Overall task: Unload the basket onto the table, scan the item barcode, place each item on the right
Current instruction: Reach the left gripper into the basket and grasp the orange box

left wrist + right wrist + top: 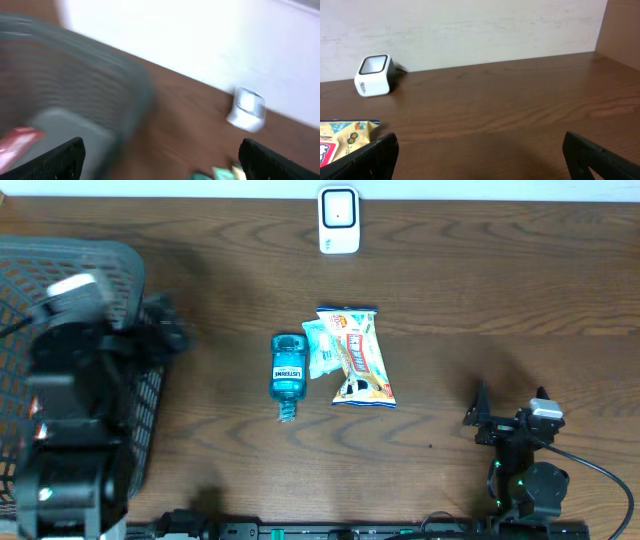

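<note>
My left gripper will move back, to the left in the overhead view, and down into the basket's near end, because it is open beside the basket's rim.
A blue mouthwash bottle lies in the middle of the table. Beside it are a small pale-green pack and a longer snack bag. The white barcode scanner stands at the far edge. My left gripper is open and empty by the basket's right rim, and its view is blurred. My right gripper is open and empty over bare wood at the near right, well apart from the items.
A dark mesh basket fills the left side, partly under my left arm. A red-and-white pack lies inside it. A pale wall runs behind the table's far edge. Cables trail along the near edge.
</note>
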### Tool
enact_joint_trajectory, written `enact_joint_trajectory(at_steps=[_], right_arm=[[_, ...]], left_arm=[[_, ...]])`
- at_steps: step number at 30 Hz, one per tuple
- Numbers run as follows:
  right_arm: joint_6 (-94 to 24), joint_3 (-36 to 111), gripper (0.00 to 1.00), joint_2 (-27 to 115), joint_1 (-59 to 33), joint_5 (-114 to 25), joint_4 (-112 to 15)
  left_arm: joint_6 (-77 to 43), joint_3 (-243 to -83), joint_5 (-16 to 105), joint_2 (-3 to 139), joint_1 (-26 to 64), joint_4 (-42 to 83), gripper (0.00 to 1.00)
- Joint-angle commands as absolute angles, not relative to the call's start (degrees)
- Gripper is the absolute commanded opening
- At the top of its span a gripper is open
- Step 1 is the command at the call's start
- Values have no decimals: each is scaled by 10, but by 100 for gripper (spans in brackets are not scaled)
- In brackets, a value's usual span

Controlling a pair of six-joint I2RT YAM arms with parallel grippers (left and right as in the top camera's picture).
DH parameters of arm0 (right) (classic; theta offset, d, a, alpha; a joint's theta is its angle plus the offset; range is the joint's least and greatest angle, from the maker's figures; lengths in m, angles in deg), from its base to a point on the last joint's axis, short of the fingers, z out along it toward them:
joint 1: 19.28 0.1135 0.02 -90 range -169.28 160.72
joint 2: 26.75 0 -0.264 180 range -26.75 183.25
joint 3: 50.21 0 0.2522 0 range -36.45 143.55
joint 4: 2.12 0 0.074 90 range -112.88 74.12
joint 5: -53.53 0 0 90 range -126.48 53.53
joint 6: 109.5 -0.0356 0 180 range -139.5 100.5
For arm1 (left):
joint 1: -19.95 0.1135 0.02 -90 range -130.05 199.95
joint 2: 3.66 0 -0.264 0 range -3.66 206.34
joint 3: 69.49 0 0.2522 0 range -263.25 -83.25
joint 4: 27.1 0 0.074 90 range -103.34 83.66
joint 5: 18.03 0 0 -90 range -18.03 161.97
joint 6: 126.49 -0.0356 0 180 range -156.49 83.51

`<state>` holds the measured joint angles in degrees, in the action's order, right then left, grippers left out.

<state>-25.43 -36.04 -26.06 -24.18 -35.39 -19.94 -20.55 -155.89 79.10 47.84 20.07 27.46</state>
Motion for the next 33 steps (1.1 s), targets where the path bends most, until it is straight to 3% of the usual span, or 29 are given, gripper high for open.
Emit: enact_joint_trajectory(at_steps=[1, 10, 15, 25, 33], right_arm=[[-261, -361, 99, -264, -238, -351, -202], [-261, -361, 99, -264, -238, -351, -202], [-261, -361, 99, -264, -238, -351, -202], [-261, -361, 99, -264, -238, -351, -202], [-261, -361, 99, -264, -238, -351, -202]], left_arm=[[-218, -1579, 871, 486, 287, 306, 98], [-37, -1566, 865, 588, 549, 446, 98], [-28, -1545, 798, 680, 642, 465, 98], [-34, -1486, 833, 824, 708, 450, 98], [-54, -1403, 867, 877, 726, 370, 100]])
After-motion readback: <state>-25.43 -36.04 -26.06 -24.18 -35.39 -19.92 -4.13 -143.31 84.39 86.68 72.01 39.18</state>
